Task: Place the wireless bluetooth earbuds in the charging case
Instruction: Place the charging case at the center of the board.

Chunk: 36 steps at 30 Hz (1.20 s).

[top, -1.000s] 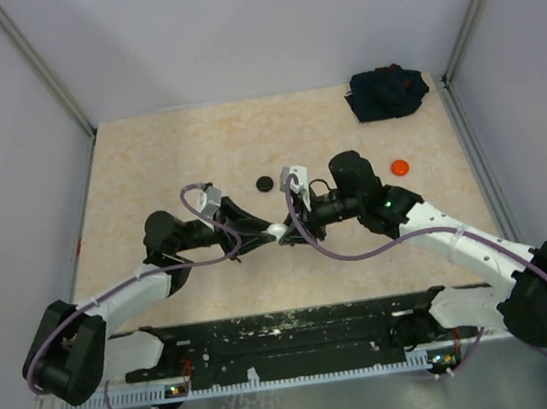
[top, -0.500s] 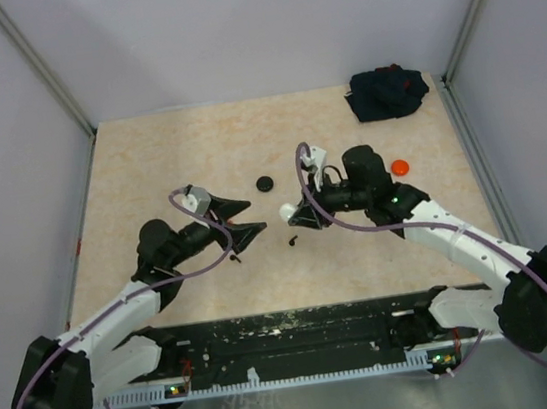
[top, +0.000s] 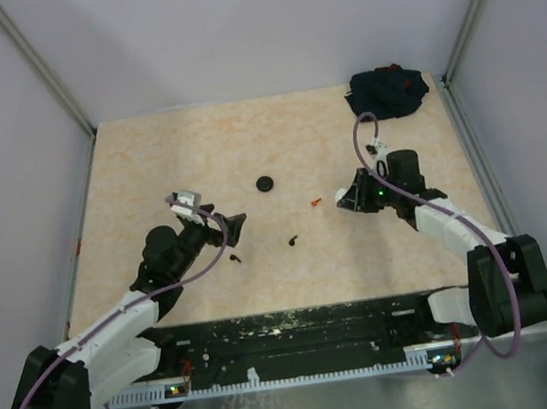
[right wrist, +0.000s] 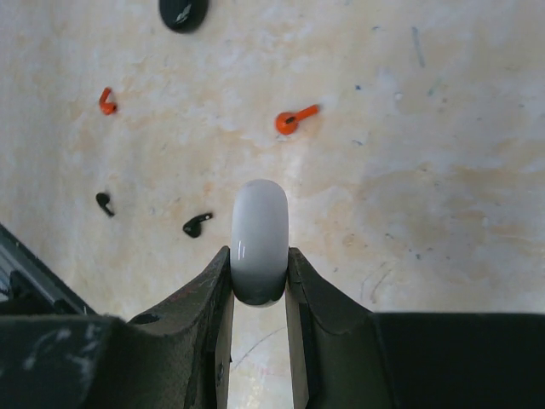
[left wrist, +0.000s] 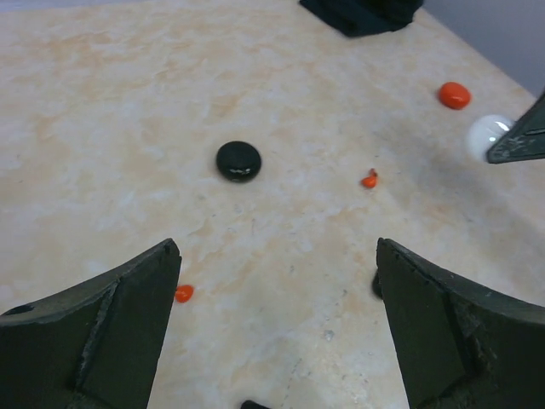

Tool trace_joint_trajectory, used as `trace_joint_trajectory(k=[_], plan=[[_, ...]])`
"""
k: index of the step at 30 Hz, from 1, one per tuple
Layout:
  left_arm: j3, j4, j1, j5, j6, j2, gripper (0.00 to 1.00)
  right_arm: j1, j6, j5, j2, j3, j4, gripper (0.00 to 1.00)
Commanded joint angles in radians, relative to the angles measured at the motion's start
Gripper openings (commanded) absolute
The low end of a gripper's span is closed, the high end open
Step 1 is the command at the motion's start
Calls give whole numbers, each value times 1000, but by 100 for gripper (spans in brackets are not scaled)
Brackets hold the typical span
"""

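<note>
My right gripper moves down toward the right in the top view and releases the charging case (right wrist: pixel 260 234) next, since bare tabletop lies below it and to that side.
A white rounded charging case (right wrist: pixel 260 234) stands edge-on between the fingers of my right gripper (right wrist: pixel 258 253), which is shut on it and holds it above the table at the right (top: pixel 347 196). Two red earbuds (right wrist: pixel 295 119) (right wrist: pixel 106 102) and two black earbuds (right wrist: pixel 197 224) (right wrist: pixel 104 203) lie loose on the table beyond it. My left gripper (left wrist: pixel 277 247) hangs wide open over the table with nothing between its fingers, left of centre (top: pixel 231 228). One red earbud (left wrist: pixel 184 293) lies by its left finger, and another (left wrist: pixel 370 179) lies farther out.
A black round puck (top: pixel 266 182) lies mid-table and an orange-red puck (left wrist: pixel 454 95) lies near the right gripper. A dark cloth bundle (top: pixel 388 92) sits in the far right corner. Grey walls close in the table on three sides.
The two grippers were together at the centre on the white case. The left one let go, opened wide and drew back left; the right one carried the case off to the right.
</note>
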Motion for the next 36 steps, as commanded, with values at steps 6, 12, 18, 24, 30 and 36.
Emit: trace_joint_trajectory(k=[6,12,18,24,30,36], plan=[[-18,-52,0,-213,54,26,100,-173,137,66,168,-14,117,0],[-7,-76,-1,-233,39,47,100,-229,147,96,284,12,110,0],[11,-107,-1,-226,34,66,100,-256,164,102,357,13,106,4],[16,-119,-1,-216,30,65,100,-265,165,144,318,-11,70,30],[17,-119,0,-197,25,66,100,-265,162,205,242,-36,36,46],[27,-123,0,-179,25,71,100,-266,151,253,168,-47,-26,55]])
